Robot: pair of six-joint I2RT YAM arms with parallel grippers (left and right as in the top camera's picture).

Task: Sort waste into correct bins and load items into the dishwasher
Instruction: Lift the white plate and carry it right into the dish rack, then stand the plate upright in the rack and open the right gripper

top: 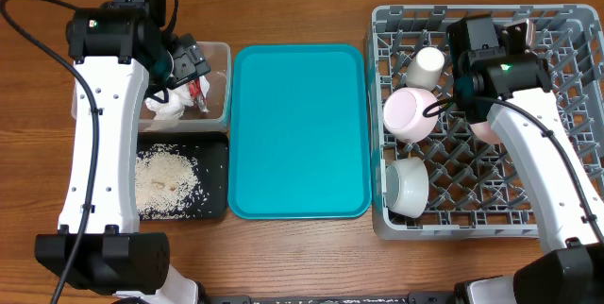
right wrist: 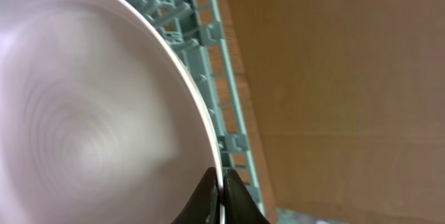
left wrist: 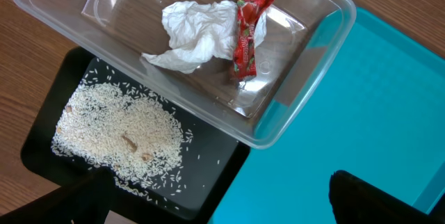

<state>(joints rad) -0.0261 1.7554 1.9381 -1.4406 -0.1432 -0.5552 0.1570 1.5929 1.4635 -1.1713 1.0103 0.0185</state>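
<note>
I will lower the plate with my right gripper next into the spot among the rack's wires, moving slightly toward the pale pink round dish, because that spot is empty.
My left gripper [left wrist: 222, 206] is open and empty, its fingers wide apart above the clear tub. The clear tub [top: 219, 54] holds the crumpled white napkin [left wrist: 191, 33] and the red wrapper [left wrist: 245, 33]. The rice [left wrist: 118, 130] lies heaped in the black tray [top: 215, 158]. My right gripper [right wrist: 222, 182] is shut on the rim of the pale pink plate [right wrist: 90, 113], held on edge over the grey dish rack [top: 557, 16]. The rack holds the white cup [top: 429, 63] and white bowl [top: 408, 186]. The chopsticks are not visible.
The teal serving tray [top: 297, 129] lies between the bins and the rack. A pale pink round dish [top: 411, 115] sits in the rack's left part. Both arms rise from the front edge of the wooden table [top: 302, 257].
</note>
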